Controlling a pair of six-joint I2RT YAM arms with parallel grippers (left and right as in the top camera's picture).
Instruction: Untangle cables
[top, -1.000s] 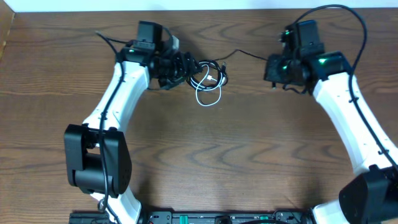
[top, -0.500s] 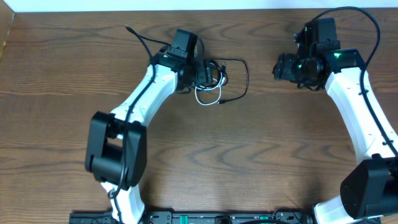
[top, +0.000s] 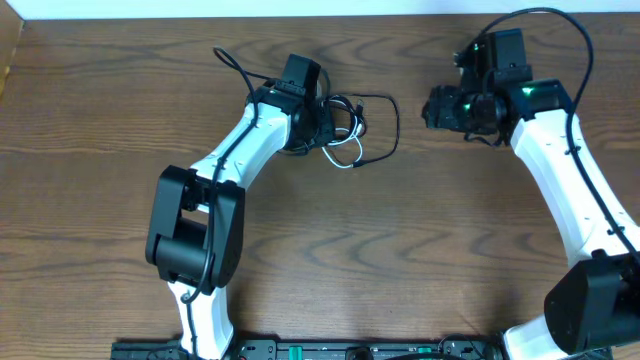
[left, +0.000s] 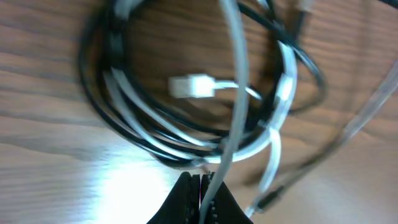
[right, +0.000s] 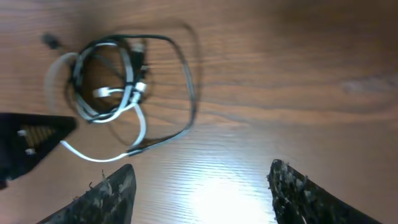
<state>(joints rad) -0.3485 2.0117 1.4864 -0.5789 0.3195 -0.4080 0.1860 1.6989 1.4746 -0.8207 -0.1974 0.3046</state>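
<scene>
I will next lift and tilt my left gripper and move it toward bare wood to let go of the white cable (top: 347, 158), because that wood is to the gripper's left in the overhead view.
The black cable (top: 397, 118) and the white cable (top: 347, 158) lie tangled in a small coil at the back middle of the table. My left gripper (top: 318, 120) sits on the coil's left side. In the left wrist view it (left: 203, 182) is shut on a strand of the white cable (left: 237, 93), above the black loops (left: 93, 115) and a white plug (left: 190, 86). My right gripper (top: 436, 108) hovers to the right of the coil, apart from it. The right wrist view shows it (right: 202, 186) open and holding nothing, with the coil (right: 118, 74) further off.
The thick black arm wires (top: 232, 62) loop behind the left wrist, and another arcs over the right arm (top: 560, 25). The table's back edge (top: 300, 14) runs close behind the coil. Bare wood (top: 380, 250) spreads toward the front.
The right gripper has let go of the black cable's end and opened, and that end has dropped into a loop. The left arm moved right to the coil and shut on the white cable.
</scene>
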